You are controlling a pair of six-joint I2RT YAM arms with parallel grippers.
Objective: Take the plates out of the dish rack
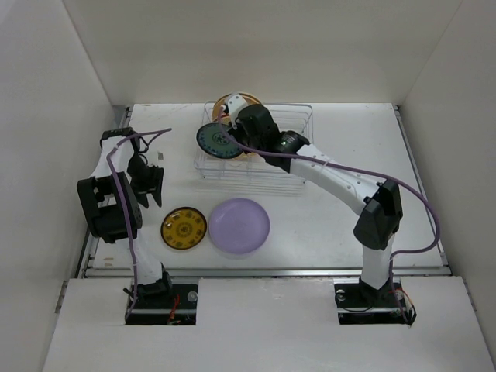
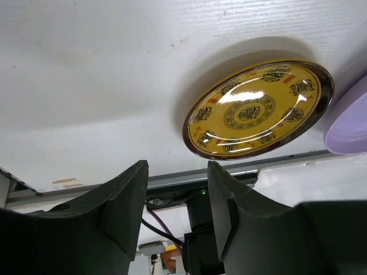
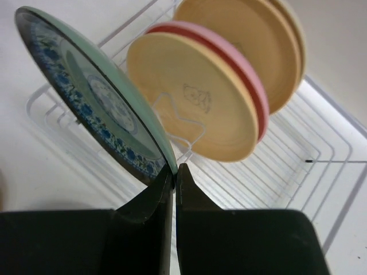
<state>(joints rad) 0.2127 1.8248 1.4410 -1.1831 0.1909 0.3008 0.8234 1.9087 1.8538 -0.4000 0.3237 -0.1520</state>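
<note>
My right gripper comes back from the rack [image 1: 288, 172] and down next, tipping the teal plate flat onto the amber-yellow plate [image 1: 184, 229], because that one lies bare.
My right gripper [image 1: 232, 133] [image 3: 174, 169] is shut on the rim of a teal patterned plate [image 1: 217, 141] [image 3: 97, 103] and holds it on edge above the left end of the wire dish rack [image 1: 288, 172] [image 3: 321, 143]. A pink plate [image 3: 252, 74] and cream plates [image 3: 195, 97] stand upright in the rack behind it. An amber-yellow patterned plate [image 1: 184, 229] [image 2: 258, 109] and a lavender plate [image 1: 239, 225] [image 2: 351, 123] lie flat on the table. My left gripper [image 1: 153, 186] [image 2: 178, 189] is open and empty, left of and above the amber plate.
White walls close in the table on the left, back and right. The table's metal front edge [image 1: 263, 272] runs just below the two flat plates. A purple cable [image 1: 341, 167] trails along the right arm.
</note>
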